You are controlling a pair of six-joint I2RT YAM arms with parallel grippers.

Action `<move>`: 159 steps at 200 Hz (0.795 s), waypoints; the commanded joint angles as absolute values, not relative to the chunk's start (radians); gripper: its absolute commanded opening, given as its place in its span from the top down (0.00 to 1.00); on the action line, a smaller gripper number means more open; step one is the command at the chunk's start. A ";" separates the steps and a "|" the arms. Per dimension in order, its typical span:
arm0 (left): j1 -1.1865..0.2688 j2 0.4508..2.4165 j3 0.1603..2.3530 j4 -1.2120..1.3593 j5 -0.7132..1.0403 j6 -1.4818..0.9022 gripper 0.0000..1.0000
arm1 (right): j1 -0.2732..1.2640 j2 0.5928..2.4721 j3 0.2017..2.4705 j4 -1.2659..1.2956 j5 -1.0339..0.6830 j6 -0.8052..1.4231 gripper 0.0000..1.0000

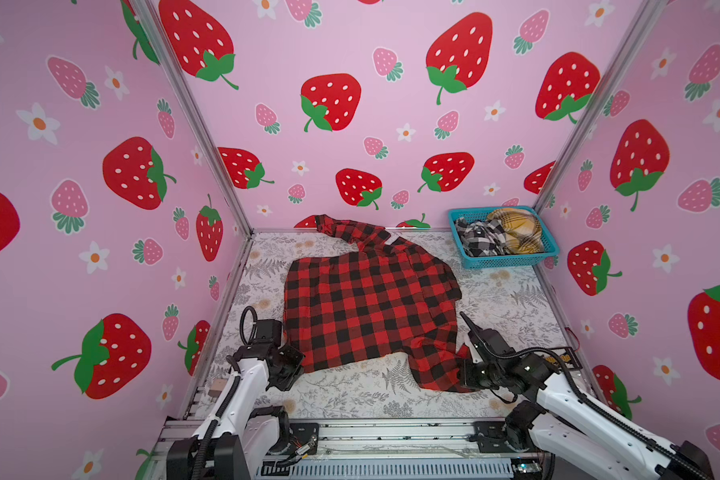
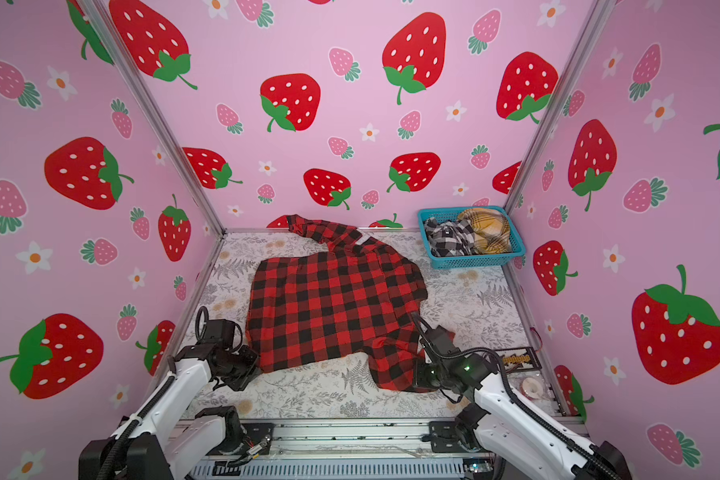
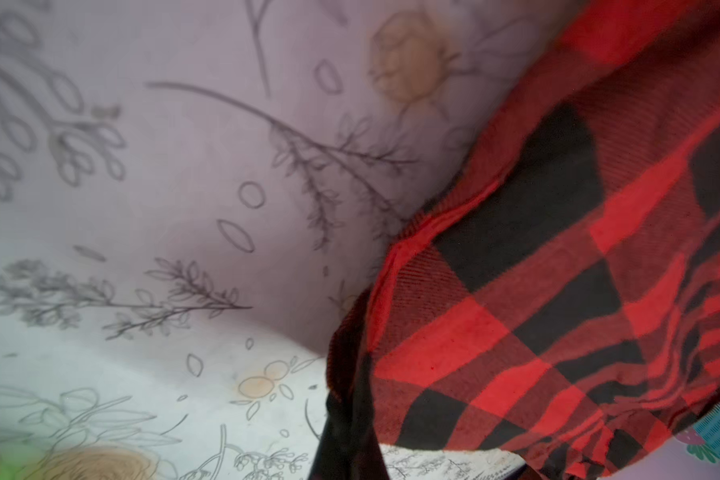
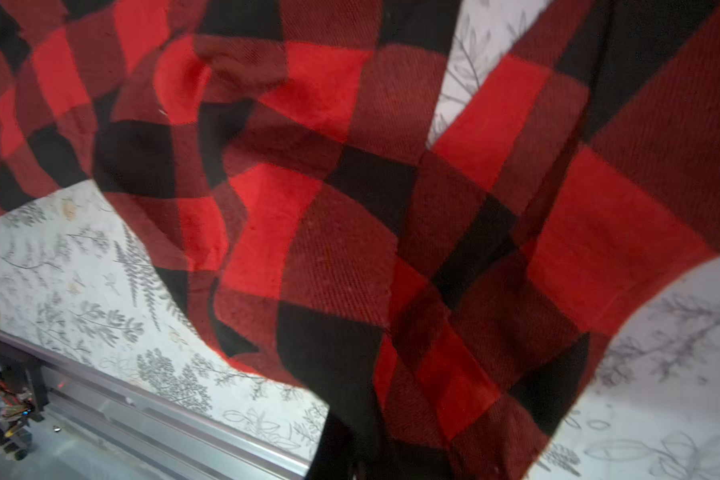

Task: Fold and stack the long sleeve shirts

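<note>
The right gripper lifts the shirt's jutting bunched fabric outward over the shirt's shoulder by the basket next and releases there, since that shoulder lies flat outward of it.
A red-and-black check long sleeve shirt (image 1: 371, 303) (image 2: 333, 303) lies spread on the floral table cover, one sleeve trailing to the back wall. My left gripper (image 1: 295, 360) (image 2: 253, 365) is shut on the shirt's near left corner. In the left wrist view the hem (image 3: 558, 291) rises from the pinch at the left gripper (image 3: 346, 449). My right gripper (image 1: 463, 373) (image 2: 418, 376) is shut on the bunched cloth at the near right. That fabric (image 4: 350, 208) fans out from the right gripper (image 4: 350, 457) in the right wrist view, and its fingers show at the bottom, pinching the cloth.
A blue basket (image 1: 504, 261) at the back right holds a black-and-white plaid shirt (image 1: 476, 240) and a yellow plaid one (image 1: 516, 232). Strawberry-print walls close in three sides. A metal rail (image 1: 391, 434) runs along the front edge. A small circuit board (image 1: 562, 356) lies at the right edge.
</note>
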State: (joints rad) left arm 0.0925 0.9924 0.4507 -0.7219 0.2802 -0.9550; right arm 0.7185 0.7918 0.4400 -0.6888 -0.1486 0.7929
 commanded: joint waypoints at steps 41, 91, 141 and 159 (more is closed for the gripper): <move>0.088 0.894 0.585 -0.897 0.242 -0.990 1.00 | 0.716 0.756 0.572 -0.729 -0.137 0.775 1.00; 0.100 0.976 0.744 -0.807 0.277 -1.024 1.00 | 0.687 0.970 0.856 -0.650 -0.119 0.707 1.00; 0.221 1.294 0.914 -0.612 0.347 -1.020 1.00 | 0.507 1.390 1.190 -0.523 -0.207 0.552 1.00; 0.232 1.433 0.977 -0.539 0.366 -1.032 1.00 | 0.432 1.580 1.331 -0.525 -0.216 0.515 1.00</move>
State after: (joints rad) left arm 0.2100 1.2640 0.8841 -0.6773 0.3264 -1.0027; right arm 0.5205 1.3766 1.1652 -0.5720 -0.1879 0.6163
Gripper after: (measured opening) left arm 0.042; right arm 0.048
